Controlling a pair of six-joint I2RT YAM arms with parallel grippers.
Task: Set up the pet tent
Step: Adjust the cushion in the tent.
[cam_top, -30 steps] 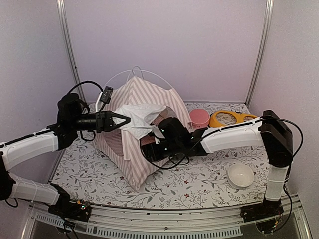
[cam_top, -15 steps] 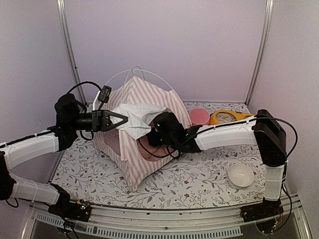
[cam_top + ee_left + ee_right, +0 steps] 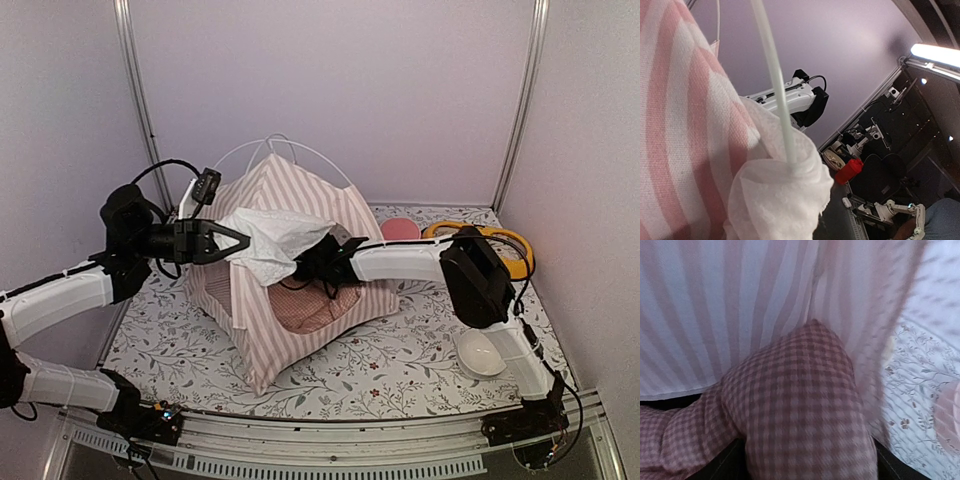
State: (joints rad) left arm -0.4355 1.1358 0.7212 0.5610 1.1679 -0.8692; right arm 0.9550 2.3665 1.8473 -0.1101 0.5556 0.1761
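My left gripper holds the curtain (image 3: 275,235) and will pull outward and to the left in the top view, toward the wall corner (image 3: 150,138), and let go, because the tent stands in the middle of the mat.
The pet tent (image 3: 290,195), pink-and-white striped, stands at the middle of the mat with thin white poles (image 3: 240,152) arching over its top. My left gripper (image 3: 245,243) is shut on the bunched white sheer curtain (image 3: 275,235), holding it up and to the left of the doorway. In the left wrist view the curtain (image 3: 775,200) hangs bunched under a pole (image 3: 772,85), and the fingers are hidden. My right gripper (image 3: 802,465) reaches through the doorway and is open around a folded pink checked cushion (image 3: 800,405). Part of the cushion (image 3: 310,308) lies on the tent floor.
A floral mat (image 3: 400,350) covers the table. A pink cup (image 3: 400,228) and a yellow ring-shaped item (image 3: 480,240) sit behind my right arm. A white bowl (image 3: 481,352) sits at the front right. Walls close in the back and both sides.
My right arm has stretched further left into the tent, reaching the cushion inside. The left gripper has kept the curtain lifted and shifted slightly left.
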